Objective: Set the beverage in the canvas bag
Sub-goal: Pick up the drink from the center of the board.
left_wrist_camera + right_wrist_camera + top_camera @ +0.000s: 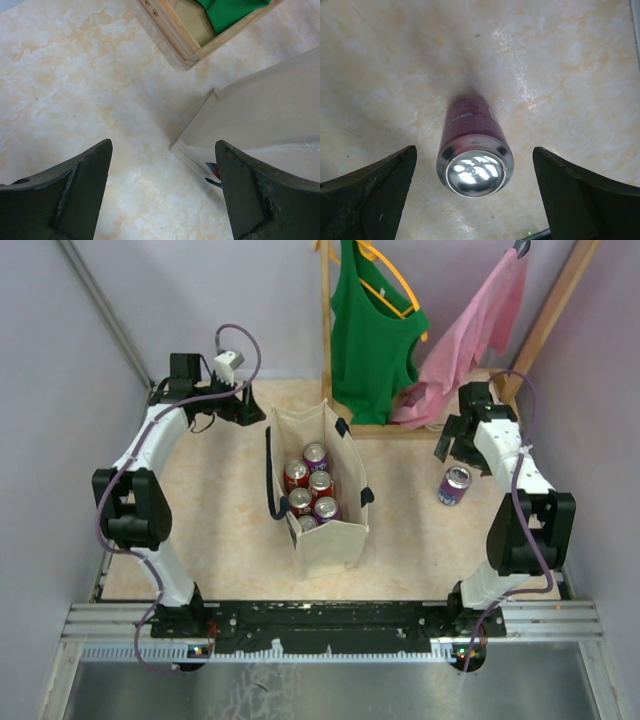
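Note:
The silver top of the purple can is still under my spread fingers, so my right gripper will go down and back onto its upper sides (456,483) (474,152) next.
A purple beverage can (454,485) stands upright on the table at the right; it also shows from above in the right wrist view (474,155). My right gripper (455,445) is open just above and behind it, its fingers spread to either side of the can (475,200) without touching. The cream canvas bag (325,540) with navy handles stands upright mid-table and holds several cans (310,485). My left gripper (250,405) is open and empty beside the bag's far left corner (200,150).
A wooden clothes rack base (400,428) stands behind the bag, with a green top (372,335) and a pink garment (470,335) hanging on it. Its wooden frame (175,35) shows in the left wrist view. Grey walls close both sides.

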